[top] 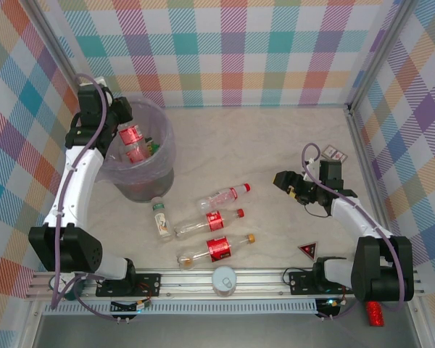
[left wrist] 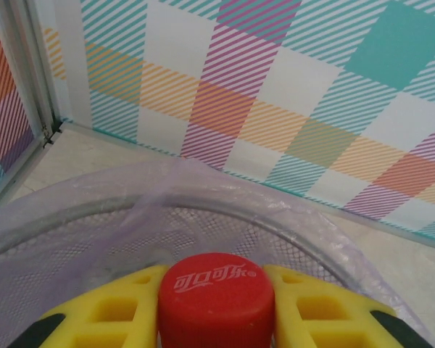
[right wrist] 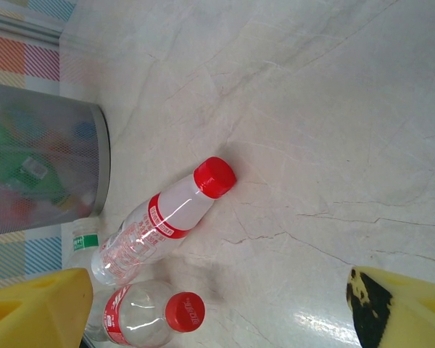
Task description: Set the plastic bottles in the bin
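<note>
My left gripper has the red-label bottle hanging inside the bin's bag-lined rim already. Next it will swing a little across the bin's opening and let go of the bottle.
The bin [top: 158,161] stands at the back left, pale purple and bag-lined, with bottles inside. My left gripper [top: 125,123] hangs over it, shut on a red-label bottle [top: 133,139]. The bottle's red cap [left wrist: 216,297] sits between the yellow fingers [left wrist: 109,319], above the bin rim [left wrist: 203,204]. Several bottles lie on the table: a red-capped one [top: 223,196], another [top: 210,222], a yellow-capped one [top: 214,250] and a white-capped, green-labelled one [top: 160,217]. My right gripper [top: 286,181] is open to their right. Two red-capped bottles [right wrist: 163,217] [right wrist: 145,315] lie ahead of it, untouched.
A red triangular piece [top: 309,250] and a white round lid [top: 224,279] lie near the front rail. Small cards [top: 336,153] rest by the right wall. A red glittery stick [top: 375,313] sits beyond the right base. Checked walls enclose the table.
</note>
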Robot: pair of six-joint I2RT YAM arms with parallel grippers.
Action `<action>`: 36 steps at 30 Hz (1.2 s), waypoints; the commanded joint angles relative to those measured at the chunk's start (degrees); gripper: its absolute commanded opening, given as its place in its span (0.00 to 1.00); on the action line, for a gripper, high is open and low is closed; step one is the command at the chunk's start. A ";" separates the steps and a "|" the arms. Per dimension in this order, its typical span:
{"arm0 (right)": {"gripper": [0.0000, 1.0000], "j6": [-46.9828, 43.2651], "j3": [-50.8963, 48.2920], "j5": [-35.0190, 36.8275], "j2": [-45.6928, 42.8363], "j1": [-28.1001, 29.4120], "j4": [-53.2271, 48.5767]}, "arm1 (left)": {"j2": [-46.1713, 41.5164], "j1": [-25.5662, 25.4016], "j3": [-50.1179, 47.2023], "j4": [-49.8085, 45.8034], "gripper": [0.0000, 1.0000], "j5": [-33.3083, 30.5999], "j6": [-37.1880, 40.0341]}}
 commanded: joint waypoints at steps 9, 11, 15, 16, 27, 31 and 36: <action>0.91 -1.57 0.94 -0.62 2.16 1.14 0.60 | -3.53 -2.22 -11.41 9.54 0.00 0.85 10.05; 0.91 -2.04 1.24 -0.42 2.20 1.12 -0.12 | -3.31 -2.30 -12.93 10.74 0.00 1.02 9.89; 0.91 -2.31 1.78 -0.57 2.10 1.09 -1.21 | -2.88 -2.39 -14.83 11.59 0.08 2.23 9.25; 0.91 -2.25 2.07 -0.64 1.84 1.13 -1.58 | -2.63 -2.41 -14.48 11.08 0.22 2.42 9.58; 0.91 -4.84 7.51 -0.42 -0.48 1.08 -8.35 | -5.08 -3.61 1.95 -4.72 1.00 3.24 16.80; 0.91 -6.33 11.26 -0.02 -0.47 1.07 -12.02 | -7.30 -6.74 7.10 -7.90 1.00 0.86 16.58; 0.90 -8.30 15.16 2.92 -2.15 0.97 -17.02 | -4.87 -22.91 11.67 -12.83 0.93 -5.50 18.61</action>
